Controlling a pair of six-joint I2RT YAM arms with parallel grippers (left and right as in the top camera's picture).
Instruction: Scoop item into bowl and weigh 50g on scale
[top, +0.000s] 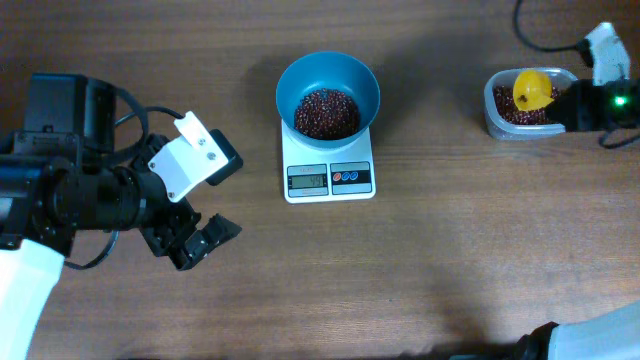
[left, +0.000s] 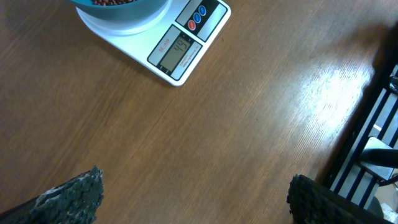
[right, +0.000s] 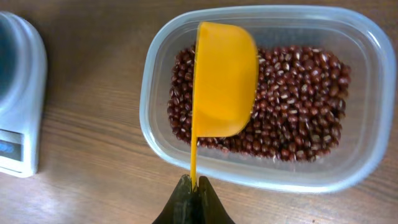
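Observation:
My right gripper will next move back and down to the bare wood in front of the tub to release the scoop, because the display reads close to the asked weight.
The teal-blue bowl (top: 328, 92) stands on the white scale (top: 329, 178) at the table's middle and holds a heap of red-brown beans (top: 326, 112). The scale's display (left: 176, 51) shows in the left wrist view. My right gripper (right: 194, 185) is shut on the handle of the yellow scoop (right: 224, 79), whose cup is turned on its side over the clear tub (right: 261, 93) of beans (right: 298, 106) at the far right (top: 527, 100). My left gripper (top: 198, 240) (left: 193, 199) is open and empty over bare wood, left of the scale.
A black cable (top: 545, 40) runs along the back right. A black metal frame (left: 373, 143) stands beyond the table's edge in the left wrist view. Bare wood lies in front of the scale.

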